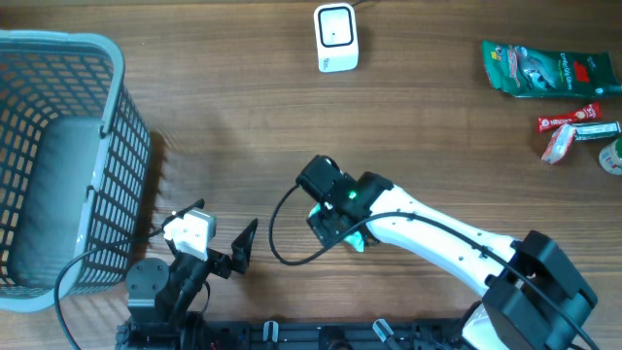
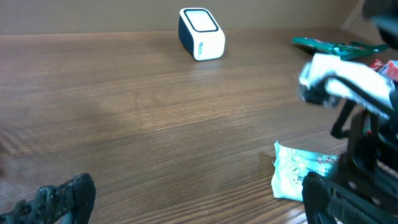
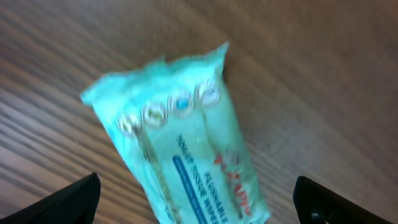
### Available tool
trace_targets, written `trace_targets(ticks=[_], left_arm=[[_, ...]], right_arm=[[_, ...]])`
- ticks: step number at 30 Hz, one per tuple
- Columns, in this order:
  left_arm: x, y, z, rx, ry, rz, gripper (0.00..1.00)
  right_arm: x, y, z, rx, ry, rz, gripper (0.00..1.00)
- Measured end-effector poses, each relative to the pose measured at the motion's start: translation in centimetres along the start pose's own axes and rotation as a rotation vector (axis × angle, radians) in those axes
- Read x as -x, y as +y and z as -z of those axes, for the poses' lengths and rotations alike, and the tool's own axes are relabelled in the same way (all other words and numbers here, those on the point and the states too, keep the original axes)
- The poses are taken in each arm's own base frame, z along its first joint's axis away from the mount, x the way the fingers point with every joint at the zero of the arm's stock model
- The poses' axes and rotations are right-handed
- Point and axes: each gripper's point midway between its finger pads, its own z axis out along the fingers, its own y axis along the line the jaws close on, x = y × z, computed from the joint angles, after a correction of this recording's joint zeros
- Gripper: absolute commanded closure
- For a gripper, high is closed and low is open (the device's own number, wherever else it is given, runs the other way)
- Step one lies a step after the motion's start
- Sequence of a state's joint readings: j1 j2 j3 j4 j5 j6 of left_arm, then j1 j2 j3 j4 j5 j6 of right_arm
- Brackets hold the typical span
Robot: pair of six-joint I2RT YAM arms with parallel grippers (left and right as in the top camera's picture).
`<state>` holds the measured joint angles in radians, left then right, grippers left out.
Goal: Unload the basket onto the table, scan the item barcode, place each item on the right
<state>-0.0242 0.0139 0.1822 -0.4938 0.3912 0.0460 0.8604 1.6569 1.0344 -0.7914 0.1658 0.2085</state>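
Note:
Next, the right gripper comes down onto the packet's printed middle (image 3: 200,183) and closes across the packet's long sides, since its width fits between the open fingers.
The item is a pale teal packet of wipes (image 3: 186,143) lying flat on the wooden table, its printed face up; no barcode shows. My right gripper (image 3: 199,208) hovers open just above it, one fingertip on each side and neither touching. From overhead only a teal sliver of the packet (image 1: 358,240) peeks out beneath the right wrist (image 1: 335,199). The white scanner (image 1: 336,39) stands at the far middle of the table, also seen as the scanner (image 2: 200,32) in the left wrist view. My left gripper (image 2: 199,205) is open and empty, raised near the front edge, with the packet (image 2: 297,177) to its right.
A grey mesh basket (image 1: 58,156) fills the left side. At the far right lie a green snack bag (image 1: 544,70) and small red and white packets (image 1: 573,131). A black cable (image 1: 277,233) loops beside the right wrist.

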Motion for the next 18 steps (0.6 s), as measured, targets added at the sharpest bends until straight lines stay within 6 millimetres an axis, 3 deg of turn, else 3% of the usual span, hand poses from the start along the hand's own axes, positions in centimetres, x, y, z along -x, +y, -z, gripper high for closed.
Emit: trace_targets(ticks=[3,9,12,17,18], left_arm=[[0.0,0.0,0.0,0.000,0.000,0.000,0.00],[0.0,0.0,0.0,0.000,0.000,0.000,0.00],[0.0,0.0,0.0,0.000,0.000,0.000,0.00],[0.0,0.0,0.0,0.000,0.000,0.000,0.00],[0.0,0.0,0.0,0.000,0.000,0.000,0.00]], right_arm=[[-1.8,0.9,-0.6,-0.003,0.040,0.045,0.00],[-1.6,3.0,-0.4,0.013,0.007,0.103,0.01],[-2.0,3.1,-1.8,-0.003,0.020,0.115,0.22],[-2.4,1.0,-3.4,-0.144,0.048,0.130,0.50],[-2.3,0.8,-3.4,-0.156,0.046,0.132,0.61]])
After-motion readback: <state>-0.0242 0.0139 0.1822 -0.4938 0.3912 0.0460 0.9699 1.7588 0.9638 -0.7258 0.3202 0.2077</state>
